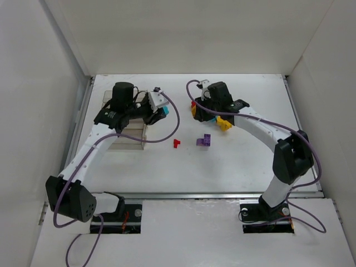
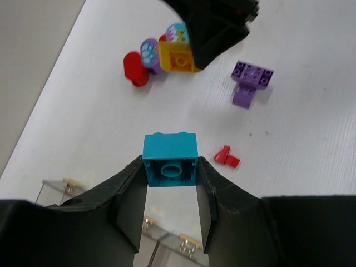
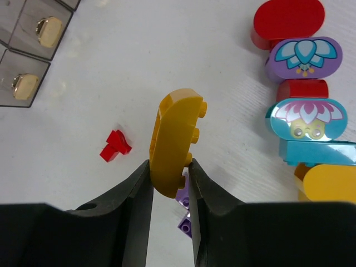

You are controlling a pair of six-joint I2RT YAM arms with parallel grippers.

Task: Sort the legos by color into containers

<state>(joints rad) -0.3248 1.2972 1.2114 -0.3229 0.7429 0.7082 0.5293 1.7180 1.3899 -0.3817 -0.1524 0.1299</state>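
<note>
Next, my left gripper should travel left in the top view and back, lowering over the nearmost container to release the cyan lego, as that container is empty.
My left gripper is shut on a cyan lego brick, held above the table just right of the clear containers. My right gripper is shut on a yellow rounded lego, lifted behind a purple lego. A small red lego and the purple lego lie loose mid-table. A cluster of red, purple, cyan and yellow legos sits at the back, near my right gripper. The left gripper hangs beside the bins.
White walls close in the table on three sides. The containers' yellowish tabs show in the right wrist view's top left corner. The right arm's black wrist hangs over the cluster in the left wrist view.
</note>
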